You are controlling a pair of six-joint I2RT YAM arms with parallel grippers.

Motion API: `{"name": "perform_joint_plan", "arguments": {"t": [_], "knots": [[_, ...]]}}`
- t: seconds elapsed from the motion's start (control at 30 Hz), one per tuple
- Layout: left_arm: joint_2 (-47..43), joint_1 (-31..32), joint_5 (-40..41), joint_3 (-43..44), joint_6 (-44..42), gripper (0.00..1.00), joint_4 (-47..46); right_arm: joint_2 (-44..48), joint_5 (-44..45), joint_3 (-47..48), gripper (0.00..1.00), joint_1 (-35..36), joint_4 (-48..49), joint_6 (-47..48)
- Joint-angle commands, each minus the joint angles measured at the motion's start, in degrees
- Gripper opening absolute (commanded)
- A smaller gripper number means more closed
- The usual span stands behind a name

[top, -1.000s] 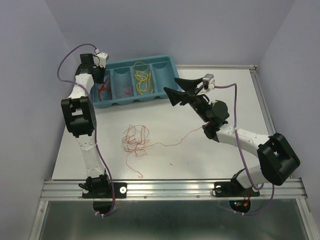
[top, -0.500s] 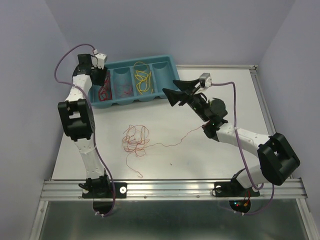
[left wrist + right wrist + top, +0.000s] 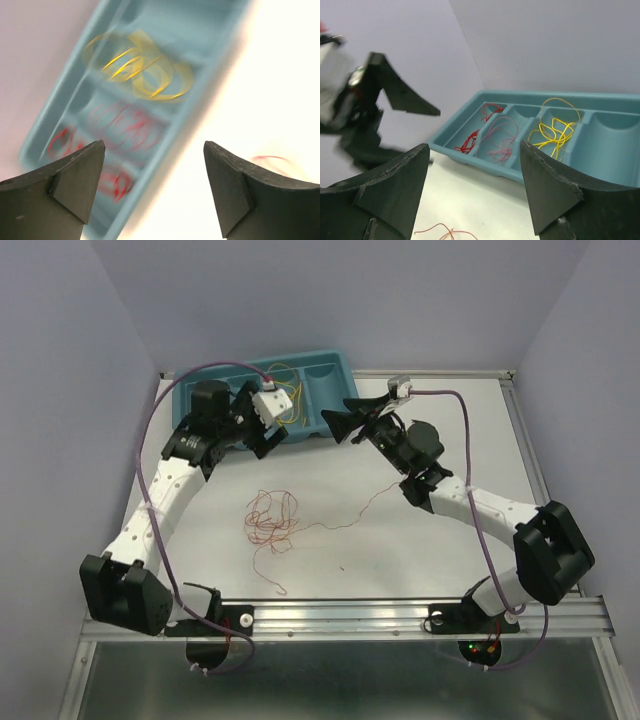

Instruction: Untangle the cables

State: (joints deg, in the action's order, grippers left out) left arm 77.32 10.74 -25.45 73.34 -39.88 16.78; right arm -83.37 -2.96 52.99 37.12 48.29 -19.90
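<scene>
My left gripper moves back and down next, to where one cable runs alone, since the red piece of cable leaving the tangle lies below and back.
The cables lie as a loose red-orange tangle [image 3: 272,520] on the white table, with one strand trailing right toward the right arm. More cables sit sorted in the teal tray [image 3: 318,358]: red [image 3: 475,132], pink [image 3: 500,137] and yellow [image 3: 557,127] ones. My left gripper [image 3: 262,428] hovers open over the tray's front edge, nothing between its fingers [image 3: 75,175]. My right gripper [image 3: 350,418] stands open and empty just right of the tray's front, facing it. The left wrist view is motion-blurred.
The tray's rightmost compartment [image 3: 615,145] holds nothing. Purple walls close the left, back and right sides. The left gripper's fingers [image 3: 395,92] show ahead of the right gripper [image 3: 475,147]. A metal rail [image 3: 340,615] runs along the near table edge.
The left arm has swung from the tray's far-left end to its front edge, and its jaws have opened. The right gripper has edged slightly toward the tray.
</scene>
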Motion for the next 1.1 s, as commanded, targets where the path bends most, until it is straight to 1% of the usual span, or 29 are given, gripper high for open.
{"name": "perform_joint_plan", "arguments": {"t": [0.0,0.07,0.1,0.2,0.33,0.4,0.47,0.57,0.67,0.7,0.8,0.97,1.07], "knots": [[-6.7,5.9,-10.2,-8.4,-10.2,0.92,2.1,-1.3,0.9,4.3,0.78,0.1,-0.4,-0.9],[-9.3,6.7,-12.9,-11.5,-12.8,0.93,3.0,-1.4,0.9,4.5,0.78,0.0,-0.5,-1.0],[-11.6,7.4,-15.1,-14.5,-15.3,0.95,3.7,-1.6,0.7,4.7,0.78,0.0,-0.4,-1.1],[-15.4,8.5,-16.7,-18.7,-18.4,0.95,4.0,-1.9,0.2,4.9,0.78,0.1,-0.5,-1.4],[-18.5,10.3,-20.4,-25.6,-20.4,0.98,4.1,-2.2,0.1,5.5,0.78,0.1,-0.7,-1.4],[-19.1,12.0,-20.3,-27.6,-20.7,0.98,4.2,-2.3,0.2,5.5,0.78,0.1,-0.7,-1.4],[-19.0,12.9,-20.8,-28.6,-20.4,0.98,4.1,-2.4,0.4,5.6,0.78,0.0,-0.7,-1.5],[-16.2,15.6,-20.6,-29.7,-18.8,0.98,3.1,-2.5,0.5,5.7,0.78,0.0,-0.7,-1.5],[-14.7,17.9,-18.5,-30.5,-15.0,0.95,-1.7,-2.6,0.6,5.7,0.78,0.1,-0.6,-1.5],[-14.4,18.7,-17.1,-31.8,-12.8,0.94,-5.1,-2.7,0.6,5.7,0.78,0.1,-0.6,-1.8],[-14.2,19.7,-16.8,-32.9,-11.6,0.94,-7.6,-2.8,0.5,5.6,0.78,0.1,-0.5,-1.8],[-12.3,21.9,-17.3,-33.0,-10.8,0.93,-7.2,-2.5,1.1,5.3,0.78,0.1,-0.5,-1.7],[-11.1,23.0,-18.2,-32.4,-12.2,0.9,-4.6,-2.3,1.4,4.9,0.78,0.1,-0.6,-1.6]]}}
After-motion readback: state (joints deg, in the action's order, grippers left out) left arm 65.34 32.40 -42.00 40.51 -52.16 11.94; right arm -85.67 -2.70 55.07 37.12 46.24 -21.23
